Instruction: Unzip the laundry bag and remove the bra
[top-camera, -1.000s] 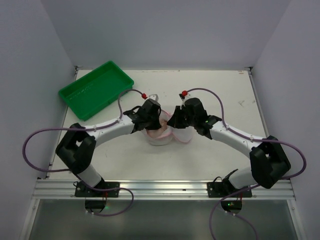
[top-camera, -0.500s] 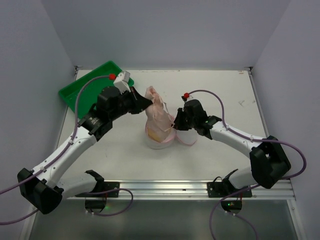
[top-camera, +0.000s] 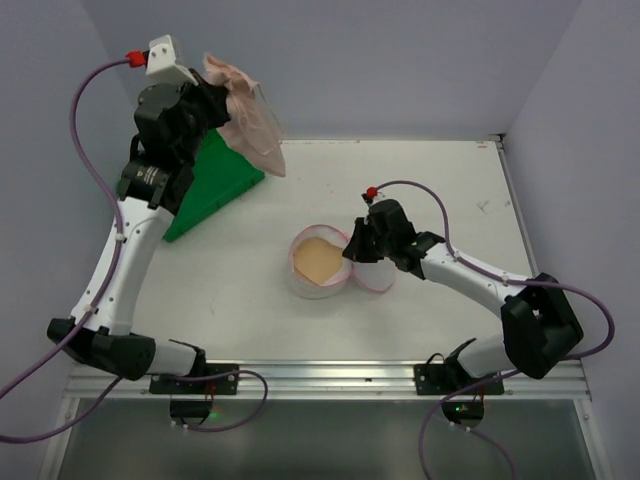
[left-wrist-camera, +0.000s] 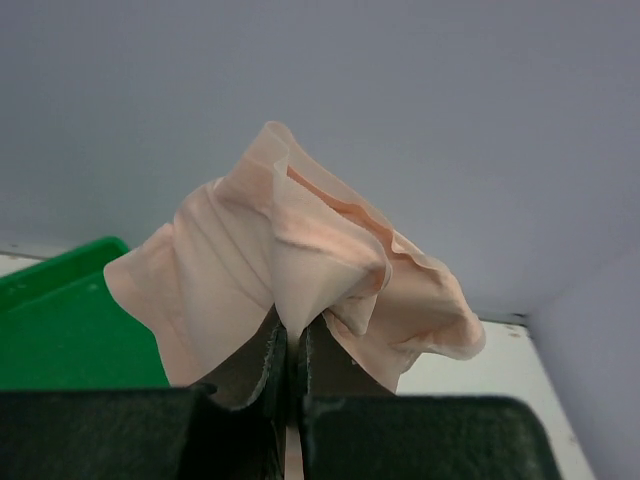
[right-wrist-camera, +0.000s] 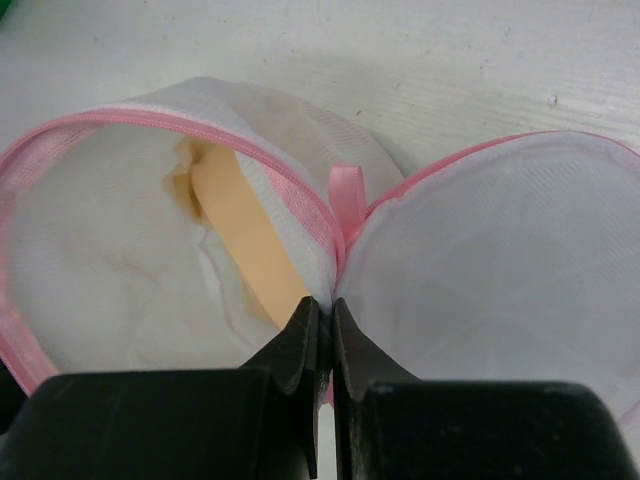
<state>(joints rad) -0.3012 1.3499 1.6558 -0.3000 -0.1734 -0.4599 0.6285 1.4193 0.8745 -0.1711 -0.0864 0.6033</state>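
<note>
The green tray (top-camera: 212, 178) is well below my raised gripper, so next I will tip the fingers of my left gripper down, lower it into the tray and let go of the bra (top-camera: 245, 115) there.
The laundry bag (top-camera: 320, 265) lies unzipped in the middle of the table, its lid (right-wrist-camera: 500, 260) folded open to the right and a tan pad (right-wrist-camera: 245, 240) showing inside. My right gripper (right-wrist-camera: 329, 305) is shut on the bag's pink-trimmed rim (right-wrist-camera: 300, 215) at the hinge. The bra (top-camera: 245, 115), pale pink and crumpled, hangs high in the air over the green tray. My left gripper (left-wrist-camera: 291, 335) is shut on the bra (left-wrist-camera: 300, 240), raised well above the table at the back left.
A green tray (top-camera: 215, 190) sits at the table's back left, partly hidden behind the raised left arm. Grey walls close in the table on three sides. The metal rail with both arm bases runs along the near edge.
The left arm has pulled the bra out of the bag, swinging it up and left to above the green tray. The right gripper has kept its hold on the bag's rim.
</note>
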